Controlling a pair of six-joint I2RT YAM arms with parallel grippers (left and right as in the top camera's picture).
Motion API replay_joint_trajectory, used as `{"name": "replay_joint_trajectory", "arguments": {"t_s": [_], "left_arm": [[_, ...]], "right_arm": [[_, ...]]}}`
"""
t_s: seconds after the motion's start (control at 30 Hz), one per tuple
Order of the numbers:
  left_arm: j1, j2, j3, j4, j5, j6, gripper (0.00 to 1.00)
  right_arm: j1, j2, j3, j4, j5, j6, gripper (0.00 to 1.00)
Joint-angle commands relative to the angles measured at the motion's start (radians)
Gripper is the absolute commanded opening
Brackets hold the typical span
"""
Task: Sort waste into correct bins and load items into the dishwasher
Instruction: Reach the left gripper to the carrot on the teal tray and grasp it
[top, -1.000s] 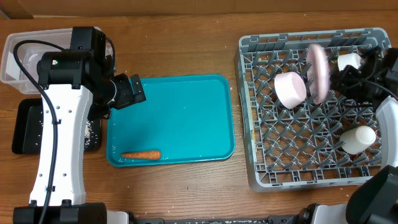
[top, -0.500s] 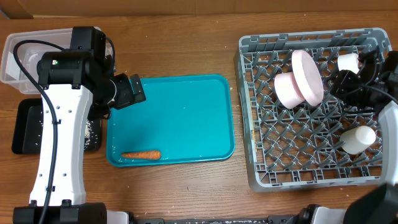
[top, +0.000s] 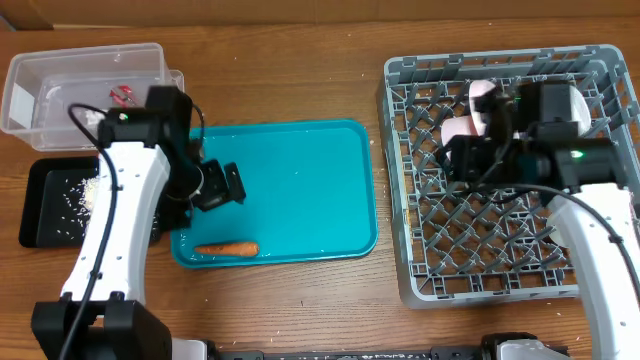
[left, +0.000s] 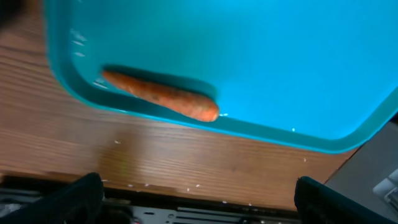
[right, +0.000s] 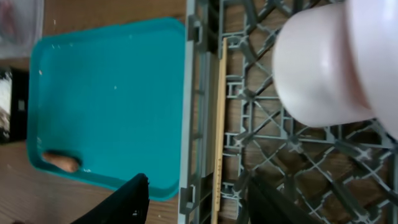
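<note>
The carrot lies lengthwise from finger to finger below my left gripper. My left gripper should go down next and turn to close across the carrot's thick end (top: 244, 248) (left: 198, 107).
The orange carrot (top: 226, 248) (left: 163, 95) lies at the front left of the teal tray (top: 290, 170). My left gripper (top: 222, 186) (left: 199, 208) hovers above it, open wide and empty. In the grey dish rack (top: 420, 270), a pink bowl (top: 460, 130) (right: 317, 68) lies on its side with the plate (top: 482, 97) (right: 380, 56) leaning beside it. A chopstick (right: 219, 124) lies along the rack's left wall. My right gripper (top: 447, 163) (right: 196, 205) is over the rack's left part, open with nothing between its fingers. The clear tub (top: 60, 80) holds a red wrapper (top: 122, 94).
The black tray (top: 40, 225) at the far left has rice grains scattered in it. A few grains also lie on the wooden table (left: 186, 168) by the teal tray's front edge. My right arm covers much of the rack's right half.
My right gripper opened and let go of the plate, which now leans by the pink bowl; the arm swung left across the rack. My left arm moved forward toward the carrot, uncovering the clear tub.
</note>
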Motion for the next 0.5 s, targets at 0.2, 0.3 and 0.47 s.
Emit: {"name": "replay_joint_trajectory", "arguments": {"t_s": [0.2,0.3,0.47], "left_arm": [[-0.024,-0.008,-0.251,0.152,0.133,-0.163,1.00],[-0.024,-0.008,-0.311,0.223,0.146,-0.212,1.00],[-0.024,-0.008,-0.394,0.335,0.147,-0.285,1.00]], "right_arm": [[0.061,0.048,0.006,-0.011,0.068,-0.001,0.58],[0.061,0.055,0.005,-0.018,0.068,0.003,0.58],[0.061,0.056,0.005,-0.018,0.068,0.003,0.58]]}}
